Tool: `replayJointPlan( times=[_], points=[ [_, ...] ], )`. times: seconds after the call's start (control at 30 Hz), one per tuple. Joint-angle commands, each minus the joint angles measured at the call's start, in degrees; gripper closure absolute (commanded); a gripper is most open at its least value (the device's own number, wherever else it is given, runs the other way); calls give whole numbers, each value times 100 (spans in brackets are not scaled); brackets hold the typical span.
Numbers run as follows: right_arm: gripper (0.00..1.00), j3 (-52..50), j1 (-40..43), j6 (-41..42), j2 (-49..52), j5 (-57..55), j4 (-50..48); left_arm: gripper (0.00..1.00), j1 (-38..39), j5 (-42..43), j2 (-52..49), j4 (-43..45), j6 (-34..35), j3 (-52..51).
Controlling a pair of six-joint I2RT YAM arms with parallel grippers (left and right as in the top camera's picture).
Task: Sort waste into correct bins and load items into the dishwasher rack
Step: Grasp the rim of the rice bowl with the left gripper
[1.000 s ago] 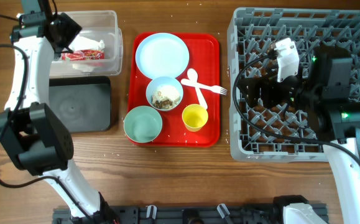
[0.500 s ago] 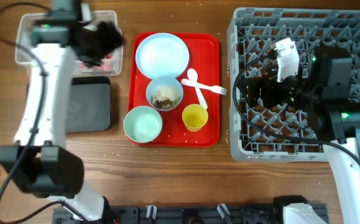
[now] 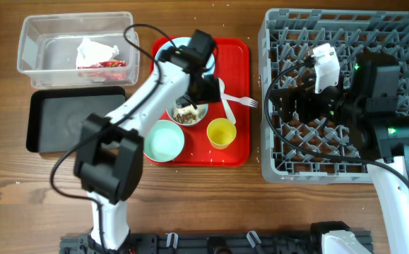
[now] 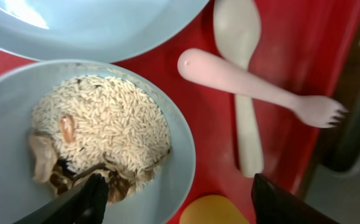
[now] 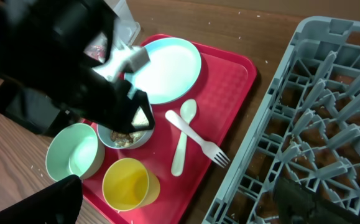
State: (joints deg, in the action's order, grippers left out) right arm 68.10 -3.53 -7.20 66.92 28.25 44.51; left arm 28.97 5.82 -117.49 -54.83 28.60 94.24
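Observation:
The pale blue bowl's rim (image 3: 207, 111) (image 4: 190, 175) by the spoon is below my left gripper, between its open fingers, so my left gripper will move down onto that rim next and close.
My left gripper (image 3: 196, 95) is open and empty, low over the pale blue bowl of rice and scraps (image 3: 187, 111) on the red tray (image 3: 241, 53). In the left wrist view the gripper (image 4: 180, 200) has one finger (image 4: 91, 194) over the food bowl (image 4: 99, 130) and the other beside the yellow cup (image 4: 214, 213). The plate (image 3: 179, 62), the empty bowl (image 3: 162, 140), the cup (image 3: 221, 132), the spoon (image 3: 222, 95) and the fork (image 3: 244, 101) lie on the tray. The wrapper (image 3: 97, 55) lies in the clear tub (image 3: 34, 32). My right gripper (image 3: 283, 99) is open over the grey rack (image 3: 345, 166).
The black tray (image 3: 77, 120) lies in front of the clear tub at the left. In the right wrist view the open right gripper (image 5: 180, 205) hangs above the rack's edge (image 5: 316, 124), with the cup (image 5: 127, 183) and the empty bowl (image 5: 74, 152) off to its left. Crumbs dot the wooden table.
My left arm has swung from the clear tub to the right, over the red tray and the food bowl. The wrapper now lies uncovered in the tub. The right arm has not moved.

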Motion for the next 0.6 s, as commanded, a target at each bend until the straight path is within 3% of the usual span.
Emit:
replayJointPlan(
  times=[0.0, 0.3, 0.57],
  points=[
    [1, 79, 0, -15, 39, -31, 17, 31, 186, -297, -291, 33, 11, -22],
    [1, 79, 2, -13, 39, -31, 20, 53, 286, -404, -490, 258, -442, -28],
    [1, 79, 2, -15, 39, -31, 42, 65, 308, -422, -708, 361, -442, -28]
  ],
)
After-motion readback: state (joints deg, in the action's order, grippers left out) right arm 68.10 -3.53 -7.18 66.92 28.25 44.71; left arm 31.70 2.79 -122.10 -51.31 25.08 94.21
